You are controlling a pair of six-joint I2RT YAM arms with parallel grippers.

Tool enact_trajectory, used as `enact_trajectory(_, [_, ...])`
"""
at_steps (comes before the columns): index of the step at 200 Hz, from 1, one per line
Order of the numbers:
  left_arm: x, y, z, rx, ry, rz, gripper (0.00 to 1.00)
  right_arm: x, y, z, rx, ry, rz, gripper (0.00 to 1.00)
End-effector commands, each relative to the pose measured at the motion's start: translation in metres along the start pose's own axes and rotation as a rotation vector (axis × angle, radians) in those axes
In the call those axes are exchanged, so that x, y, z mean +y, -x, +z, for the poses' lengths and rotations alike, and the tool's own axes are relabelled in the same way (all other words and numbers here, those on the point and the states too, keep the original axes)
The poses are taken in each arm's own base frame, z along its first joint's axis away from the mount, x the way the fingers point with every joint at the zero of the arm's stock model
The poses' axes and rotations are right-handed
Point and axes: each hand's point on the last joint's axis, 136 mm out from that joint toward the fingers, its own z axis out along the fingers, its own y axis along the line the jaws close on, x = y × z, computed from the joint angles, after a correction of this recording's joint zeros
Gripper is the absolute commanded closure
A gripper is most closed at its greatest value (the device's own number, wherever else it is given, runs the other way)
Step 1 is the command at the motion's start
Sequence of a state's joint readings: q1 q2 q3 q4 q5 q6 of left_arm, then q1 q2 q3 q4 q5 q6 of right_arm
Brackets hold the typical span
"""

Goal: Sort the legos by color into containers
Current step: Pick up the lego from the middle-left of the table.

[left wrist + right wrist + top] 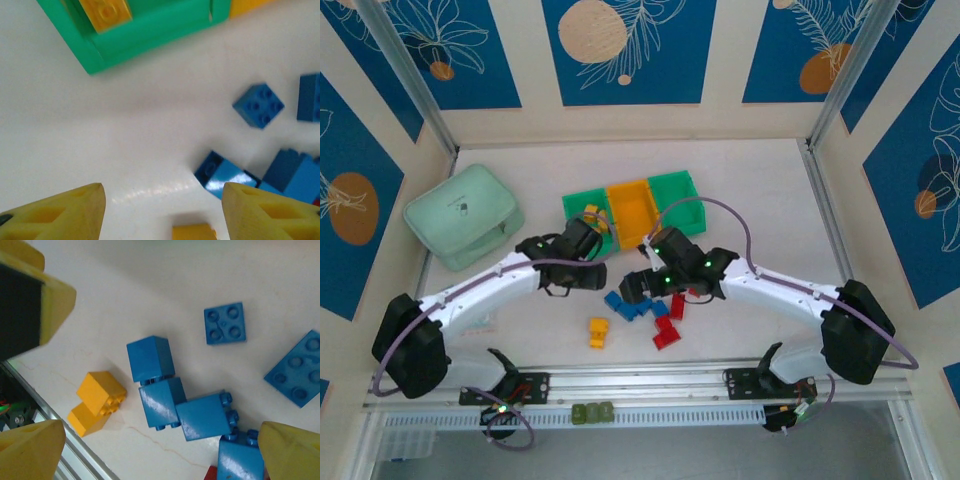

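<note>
I will next move my left gripper back and down so its fingers are on both sides of the far joined yellow lego (598,325). The lego is still outside the bin, below and back from the gripper.
Three containers stand in a row: a green bin (582,207), an orange bin (630,210) and a green bin (677,192). A yellow lego (105,12) lies inside the left green bin (145,42). My left gripper (586,240) hovers just in front of that bin, open (162,210), with nothing held. Over the blue legos (625,305) hangs my right gripper (642,285), open wide (162,450), with blue bricks (160,380) on the table beneath it. Two yellow legos (598,332) (100,400), side by side, and red legos (666,333) lie nearby.
A mint-green zip pouch (465,215) lies at the left. A metal rail (640,380) runs along the near edge. Flat blue bricks (225,322) (300,367) lie farther out. Another yellow brick (192,232) sits at the bottom edge of the left wrist view.
</note>
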State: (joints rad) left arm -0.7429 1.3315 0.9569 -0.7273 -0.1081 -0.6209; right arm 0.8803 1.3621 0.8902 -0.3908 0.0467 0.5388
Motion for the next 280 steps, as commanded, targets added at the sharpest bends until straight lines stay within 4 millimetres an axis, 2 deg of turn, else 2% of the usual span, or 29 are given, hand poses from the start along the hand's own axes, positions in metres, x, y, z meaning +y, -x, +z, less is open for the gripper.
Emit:
enact_trajectory(1, [-0.011, -0.031, 0.002, 0.089, -0.046, -0.024, 0.35, 0.004, -0.013, -0.002, 0.018, 0.004, 0.024, 0.01])
enact_trajectory(52, [-0.023, -0.078, 0.017, 0.206, -0.032, 0.003, 0.34, -0.002, -0.029, 0.001, 0.025, -0.003, 0.066, 0.01])
enact_trajectory(77, [-0.032, -0.096, 0.025, 0.258, -0.064, 0.015, 0.33, -0.002, -0.034, -0.001, 0.011, 0.007, 0.055, 0.01])
enact_trajectory(104, [-0.032, -0.108, 0.036, 0.3, -0.041, 0.033, 0.33, -0.006, -0.034, -0.001, -0.003, -0.006, 0.058, 0.01])
enact_trajectory(175, [-0.025, -0.114, 0.053, 0.312, 0.008, 0.03, 0.42, -0.006, -0.033, 0.002, -0.008, -0.004, 0.047, 0.01])
enact_trajectory(214, [-0.019, -0.115, 0.059, 0.307, 0.039, 0.023, 0.52, -0.006, -0.031, 0.002, -0.014, -0.003, 0.046, 0.01])
enact_trajectory(258, [-0.016, -0.112, 0.056, 0.285, 0.05, 0.021, 0.63, -0.005, -0.028, 0.001, -0.018, 0.002, 0.039, 0.01])
enact_trajectory(280, [-0.013, -0.103, 0.048, 0.245, 0.065, 0.023, 0.65, -0.001, -0.025, -0.002, -0.021, 0.01, 0.029, 0.01])
